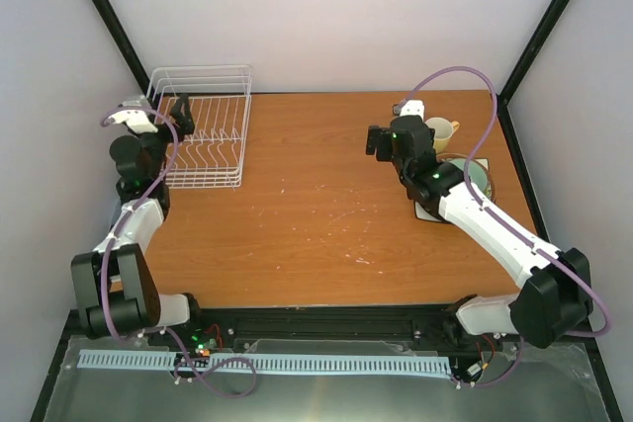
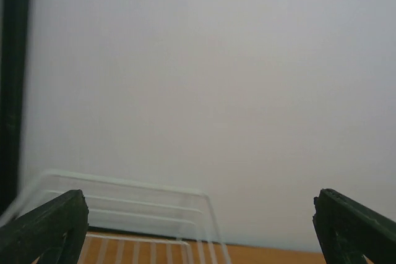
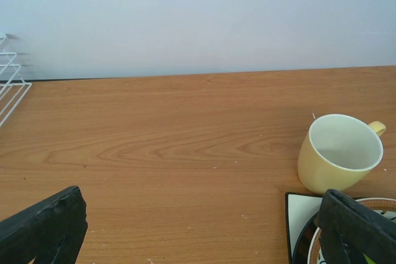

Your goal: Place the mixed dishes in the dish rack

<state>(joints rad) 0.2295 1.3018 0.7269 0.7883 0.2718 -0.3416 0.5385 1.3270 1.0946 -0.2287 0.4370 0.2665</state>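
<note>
The left gripper's fingers point at the wall, so it will next swing across the rack, tilt down and lower onto the rack's rim on the side toward the plate stack.
The white wire dish rack stands empty at the far left of the table. My left gripper hovers open over the rack's left side; in the left wrist view the rack's far rim, the wall and a strip of the wooden table show between its fingers. The yellow-tan mug stands upright at the far right, also in the right wrist view. A plate stack lies in front of it, partly under my right arm; its dark patterned rim shows. My right gripper is open and empty, left of the mug. The grey-green cup is hidden.
A white square plate with a dark edge lies under the stack. Black frame posts stand at both far corners. The rack's corner shows at the left edge of the right wrist view. Bare wooden table lies between rack and dishes.
</note>
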